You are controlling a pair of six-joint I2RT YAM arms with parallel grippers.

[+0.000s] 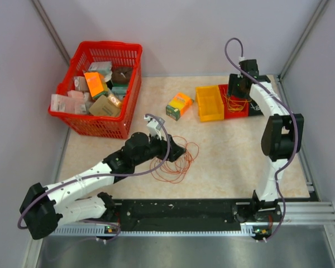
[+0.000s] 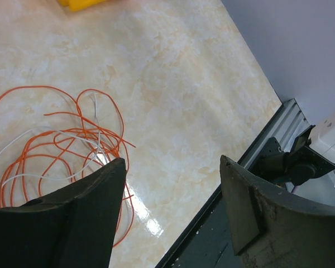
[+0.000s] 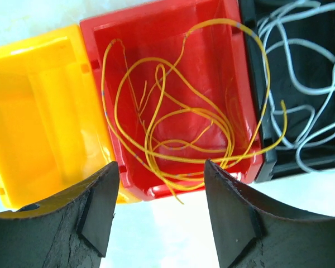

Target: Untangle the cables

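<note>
The thin white cable [image 2: 99,145] lies below my left gripper's open fingers on the left in the wrist view, so the gripper moves down onto it toward that side next.
A loose bundle of orange-red and white cables [image 1: 177,161] lies on the table; it also shows in the left wrist view [image 2: 61,139]. My left gripper [image 1: 181,149] is open and empty well above its edge [image 2: 170,167]. Yellow cables [image 3: 178,123] lie in the red bin [image 3: 131,33], one loop hanging over its right rim. White cables [image 3: 301,72] lie in the black bin [image 3: 324,162]. My right gripper [image 1: 238,89] hovers open and empty over the red bin [image 3: 161,167].
A yellow bin [image 1: 209,103] stands left of the red bin [image 1: 238,111]. A small green-orange box [image 1: 179,106] lies on the table. A red basket [image 1: 97,86] of packets stands at the back left. A black rail [image 1: 173,209] runs along the near edge.
</note>
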